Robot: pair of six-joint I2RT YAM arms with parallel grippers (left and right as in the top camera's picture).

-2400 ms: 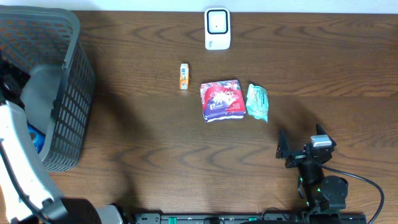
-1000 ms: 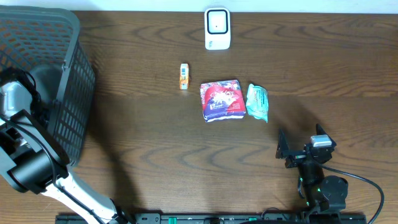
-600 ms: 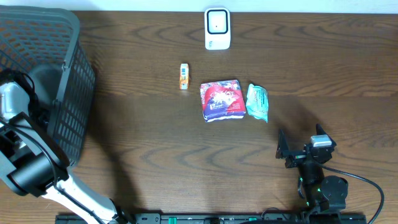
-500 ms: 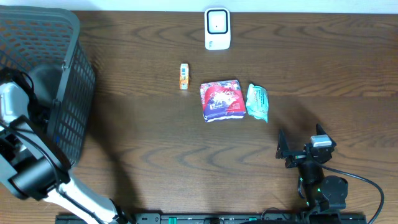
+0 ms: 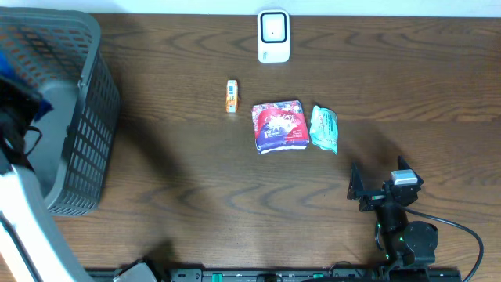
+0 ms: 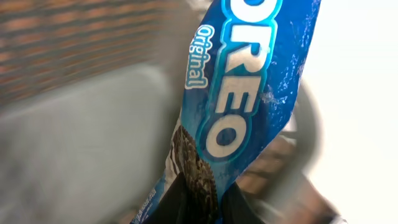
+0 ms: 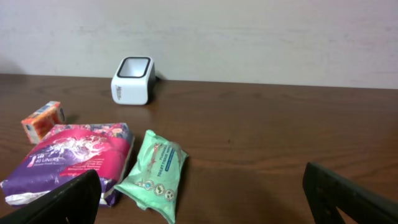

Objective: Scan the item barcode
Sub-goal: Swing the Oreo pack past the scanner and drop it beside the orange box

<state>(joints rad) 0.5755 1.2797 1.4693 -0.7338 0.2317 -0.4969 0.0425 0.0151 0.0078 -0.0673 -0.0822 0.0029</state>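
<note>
My left gripper holds the Oreo pack (image 5: 16, 74) and next needs to carry it over the basket's rim, set it down on the tabletop (image 5: 211, 128) beside the orange box and let go, because that spot is bare.
A blue Oreo pack (image 6: 249, 93) hangs upright in the left wrist view. My left gripper (image 6: 208, 205) is shut on its lower end, above the grey mesh basket (image 5: 86, 141) at the table's left. From overhead the pack (image 5: 16, 74) shows as a blue blur over the basket. The white barcode scanner (image 5: 273, 35) stands at the far middle of the table, also in the right wrist view (image 7: 132, 79). My right gripper (image 5: 376, 188) rests near the front right, open and holding nothing.
A small orange box (image 5: 232, 95), a red-purple pack (image 5: 279, 125) and a green wipes pack (image 5: 324, 128) lie in a row in front of the scanner. Bare brown table lies between the basket and these items.
My left gripper has shut on the Oreo pack inside the basket and lifted it upward. The right arm has not moved.
</note>
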